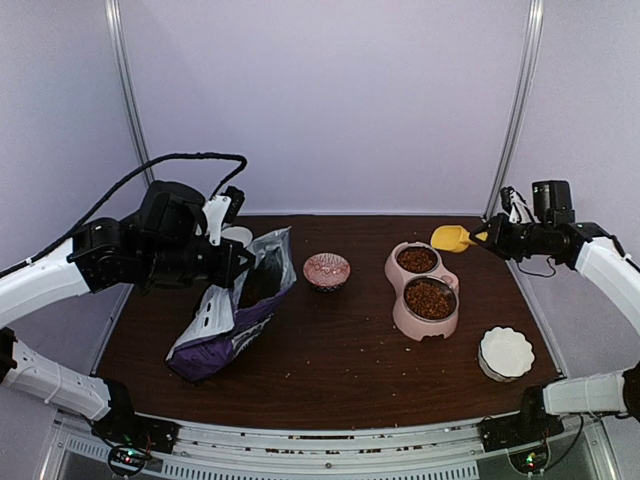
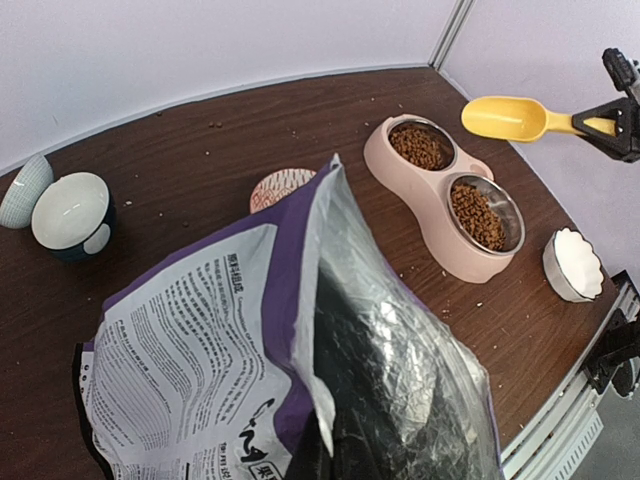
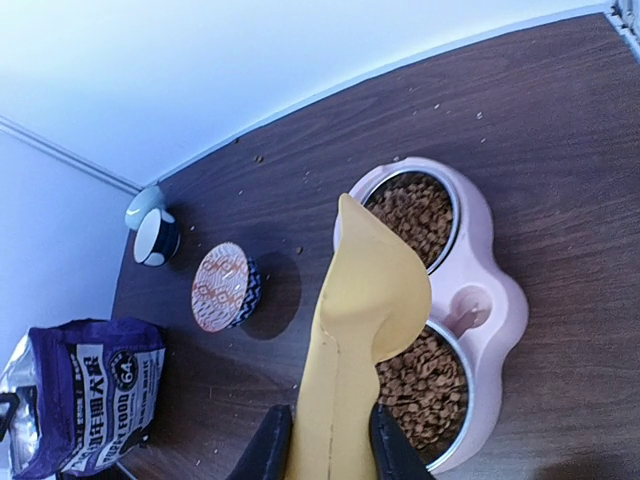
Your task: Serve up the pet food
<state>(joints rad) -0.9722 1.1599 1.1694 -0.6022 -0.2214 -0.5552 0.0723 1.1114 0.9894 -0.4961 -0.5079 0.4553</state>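
Observation:
I need to move my right gripper down to the left in the top view next and let go of the scoop [image 1: 450,238], because bare tabletop beside the feeder is below on that side.
The pet food [image 1: 429,299] is brown kibble filling both steel bowls of the pink double feeder [image 1: 400,320]; it also shows in the left wrist view [image 2: 478,214] and the right wrist view [image 3: 420,385]. My right gripper [image 1: 487,238] is shut on the handle of a yellow scoop [image 1: 450,238], held up above the feeder. The scoop [image 2: 505,117] looks empty. In the right wrist view the scoop [image 3: 365,300] sits between my fingers [image 3: 265,445]. My left gripper [image 1: 235,262] holds the top of the open purple food bag [image 1: 235,310]; the bag [image 2: 250,350] hides its fingers.
A small patterned bowl [image 1: 326,269] stands between the bag and the feeder. A white fluted bowl [image 1: 505,352] sits front right. Two small bowls [image 2: 70,212] stand at the back left. Loose kibble crumbs lie scattered on the dark table [image 1: 330,360].

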